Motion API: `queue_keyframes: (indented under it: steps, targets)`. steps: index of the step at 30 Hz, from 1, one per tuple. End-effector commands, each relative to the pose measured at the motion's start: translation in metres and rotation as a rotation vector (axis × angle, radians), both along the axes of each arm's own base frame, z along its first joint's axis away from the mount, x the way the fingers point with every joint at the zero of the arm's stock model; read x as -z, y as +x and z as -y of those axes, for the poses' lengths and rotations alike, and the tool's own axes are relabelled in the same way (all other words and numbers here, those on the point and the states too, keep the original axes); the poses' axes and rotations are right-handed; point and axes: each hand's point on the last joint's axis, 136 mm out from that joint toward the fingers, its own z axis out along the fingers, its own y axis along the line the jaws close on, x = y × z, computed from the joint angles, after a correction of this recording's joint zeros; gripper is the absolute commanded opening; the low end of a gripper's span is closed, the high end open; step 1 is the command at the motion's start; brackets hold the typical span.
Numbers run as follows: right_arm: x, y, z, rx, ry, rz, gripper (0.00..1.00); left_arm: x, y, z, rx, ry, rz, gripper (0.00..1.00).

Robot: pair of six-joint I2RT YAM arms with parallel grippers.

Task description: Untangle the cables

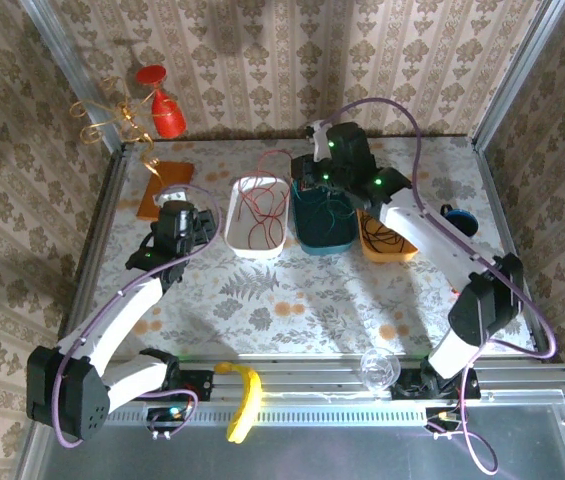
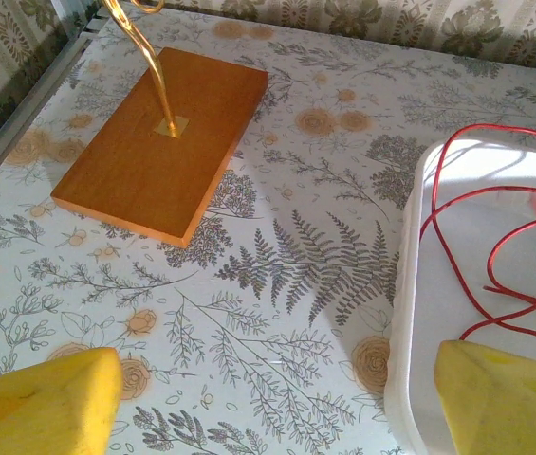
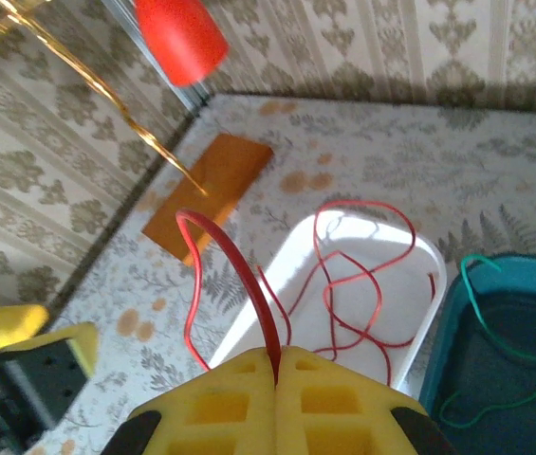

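The white tray is below my right gripper, toward the left gripper, so my right gripper needs to go down toward the tray next and let go of the red cable over it.
My right gripper (image 3: 277,368) is shut on a red cable (image 3: 241,267), which arches up from between the yellow pads and drops back toward the white tray (image 3: 249,322). More red cable (image 3: 372,275) lies looped inside that tray. A green cable (image 3: 481,284) lies in the teal tray (image 3: 438,351). From above, the right gripper (image 1: 305,183) hangs over the gap between the white tray (image 1: 232,228) and the teal tray (image 1: 307,245). Black cables (image 1: 387,238) sit in an orange tray (image 1: 367,250). My left gripper (image 2: 272,408) is open just left of the white tray (image 2: 408,284), holding nothing.
A wooden board (image 2: 163,133) with a gold curly metal stand (image 2: 149,57) rising from it lies at the far left. A red goblet (image 1: 165,115) hangs at the back wall. A yellow object (image 1: 245,400) and a clear glass piece (image 1: 377,370) rest on the near rail.
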Motion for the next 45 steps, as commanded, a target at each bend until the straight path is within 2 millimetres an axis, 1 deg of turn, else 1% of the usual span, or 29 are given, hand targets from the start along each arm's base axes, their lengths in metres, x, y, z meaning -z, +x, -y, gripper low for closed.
queue_keyframes:
  steps: [1, 7, 12, 15, 18, 21, 23, 25, 27, 28, 30, 32, 33, 34, 35, 37, 39, 41, 44, 45]
  targets:
    - [0.026, 0.017, -0.001, 0.056, -0.015, -0.06, 0.01, 0.003, -0.006, -0.003, -0.007, -0.01, -0.018, 0.86]
    - [0.081, 0.037, -0.007, 0.13, -0.145, -0.145, 0.01, 0.001, -0.005, -0.002, -0.001, -0.007, -0.019, 0.86]
    - [0.122, 0.052, -0.025, 0.123, -0.216, -0.189, 0.01, 0.001, -0.004, 0.001, 0.012, -0.012, -0.023, 0.86]
    - [0.141, 0.059, -0.034, 0.12, -0.234, -0.206, 0.01, 0.002, -0.003, 0.003, 0.019, -0.02, -0.028, 0.86]
    - [0.154, 0.068, -0.042, 0.122, -0.259, -0.208, 0.01, 0.006, -0.003, 0.005, 0.023, -0.029, -0.038, 0.86]
    - [0.166, 0.075, -0.045, 0.13, -0.306, -0.211, 0.02, 0.008, -0.002, 0.008, 0.029, -0.042, -0.043, 0.86]
    - [0.17, 0.079, -0.046, 0.132, -0.349, -0.192, 0.03, 0.008, -0.001, 0.011, 0.035, -0.047, -0.042, 0.86]
    - [0.171, 0.081, -0.046, 0.145, -0.415, -0.162, 0.03, 0.008, 0.0, 0.013, 0.044, -0.05, -0.04, 0.86]
    - [0.169, 0.088, -0.039, 0.19, -0.47, -0.135, 0.03, 0.007, 0.001, 0.015, 0.049, -0.053, -0.036, 0.86]
    - [0.171, 0.089, -0.032, 0.218, -0.501, -0.14, 0.04, 0.008, 0.002, 0.017, 0.052, -0.054, -0.037, 0.86]
    - [0.168, 0.094, -0.03, 0.232, -0.518, -0.134, 0.06, 0.007, 0.003, 0.019, 0.059, -0.056, -0.034, 0.86]
    - [0.169, 0.096, -0.032, 0.219, -0.529, -0.147, 0.12, 0.005, 0.004, 0.021, 0.064, -0.055, -0.031, 0.86]
    - [0.172, 0.096, -0.034, 0.205, -0.542, -0.158, 0.16, 0.005, 0.004, 0.021, 0.066, -0.053, -0.03, 0.86]
    - [0.174, 0.095, -0.035, 0.2, -0.549, -0.169, 0.25, 0.004, 0.005, 0.022, 0.07, -0.051, -0.028, 0.86]
    - [0.175, 0.094, -0.036, 0.197, -0.552, -0.178, 0.31, 0.004, 0.005, 0.023, 0.071, -0.049, -0.029, 0.86]
    - [0.172, 0.09, -0.036, 0.196, -0.538, -0.189, 0.39, 0.002, 0.005, 0.023, 0.076, -0.042, -0.021, 0.87]
    - [0.159, 0.087, -0.036, 0.2, -0.507, -0.177, 0.42, 0.001, 0.004, 0.02, 0.067, -0.031, -0.018, 0.87]
    - [0.135, 0.083, -0.034, 0.208, -0.463, -0.138, 0.44, -0.001, 0.003, 0.017, 0.059, -0.019, -0.009, 0.87]
    - [0.086, 0.072, -0.019, 0.242, -0.365, -0.041, 0.45, -0.004, 0.0, 0.011, 0.048, 0.014, 0.009, 0.87]
    - [0.066, 0.066, -0.01, 0.262, -0.332, 0.003, 0.47, -0.006, -0.001, 0.008, 0.041, 0.029, 0.017, 0.87]
